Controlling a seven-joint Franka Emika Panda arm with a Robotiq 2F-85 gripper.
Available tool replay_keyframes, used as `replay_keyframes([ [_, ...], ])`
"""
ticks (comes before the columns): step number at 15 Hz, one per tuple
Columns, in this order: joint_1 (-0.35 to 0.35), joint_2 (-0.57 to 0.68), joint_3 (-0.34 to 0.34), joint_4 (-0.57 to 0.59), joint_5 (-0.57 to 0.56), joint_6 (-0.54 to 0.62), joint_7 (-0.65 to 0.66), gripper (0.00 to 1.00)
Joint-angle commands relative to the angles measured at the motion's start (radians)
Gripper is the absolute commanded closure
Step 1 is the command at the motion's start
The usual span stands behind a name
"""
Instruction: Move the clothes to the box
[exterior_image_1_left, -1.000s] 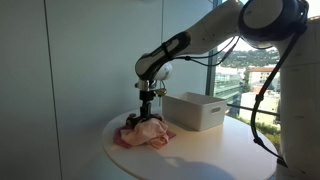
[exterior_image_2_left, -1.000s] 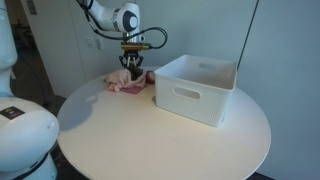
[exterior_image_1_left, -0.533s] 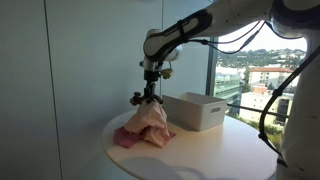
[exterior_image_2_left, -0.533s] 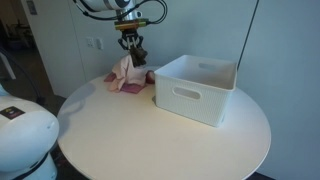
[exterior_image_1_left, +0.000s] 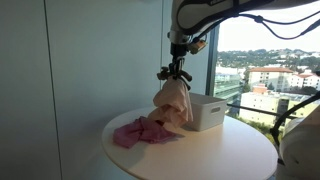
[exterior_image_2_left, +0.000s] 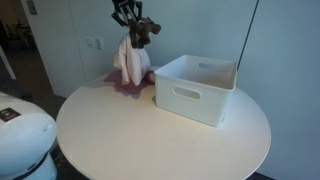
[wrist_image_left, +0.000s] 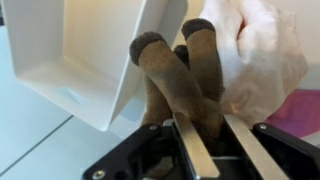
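My gripper should rise, cross over the box's opening, then lower to open next, as the pale cream-pink garment (exterior_image_1_left: 175, 100) hangs beside the box, its end below the box's rim.
My gripper (exterior_image_1_left: 174, 70) is shut on a bundle: a brown plush toy animal and a pale cream-pink garment (exterior_image_1_left: 175, 100) that hangs down from the jaws. It shows in both exterior views, well above the table (exterior_image_2_left: 131, 55). A darker pink cloth (exterior_image_1_left: 140, 131) still lies on the round table below. The white plastic box (exterior_image_2_left: 197, 88) stands just beside the hanging clothes; in the wrist view its rim and inside (wrist_image_left: 90, 50) fill the upper left.
The round white table (exterior_image_2_left: 150, 135) holds the box and the pink cloth. A glass window wall (exterior_image_1_left: 250, 70) rises behind the table. A white robot part (exterior_image_2_left: 20, 140) stands at the near edge.
The gripper has risen high off the table with the pale garment and plush toy, moving toward the box. The pink cloth stayed on the table.
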Motion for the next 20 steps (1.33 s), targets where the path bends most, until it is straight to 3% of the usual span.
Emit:
replay_keyframes([
  [1, -0.072, -0.211, -0.021, -0.086, -0.096, -0.095, 0.06, 0.9],
  [4, -0.139, -0.309, -0.067, -0.06, -0.178, -0.186, 0.062, 0.9],
  [7, -0.194, -0.288, -0.075, 0.018, -0.232, -0.192, 0.132, 0.9],
  [12, -0.197, -0.159, -0.071, 0.148, -0.423, 0.005, 0.143, 0.9],
  [15, -0.179, -0.049, -0.111, 0.185, -0.482, 0.134, 0.135, 0.9],
  [20, -0.141, 0.14, -0.211, 0.161, -0.376, 0.362, 0.085, 0.9],
])
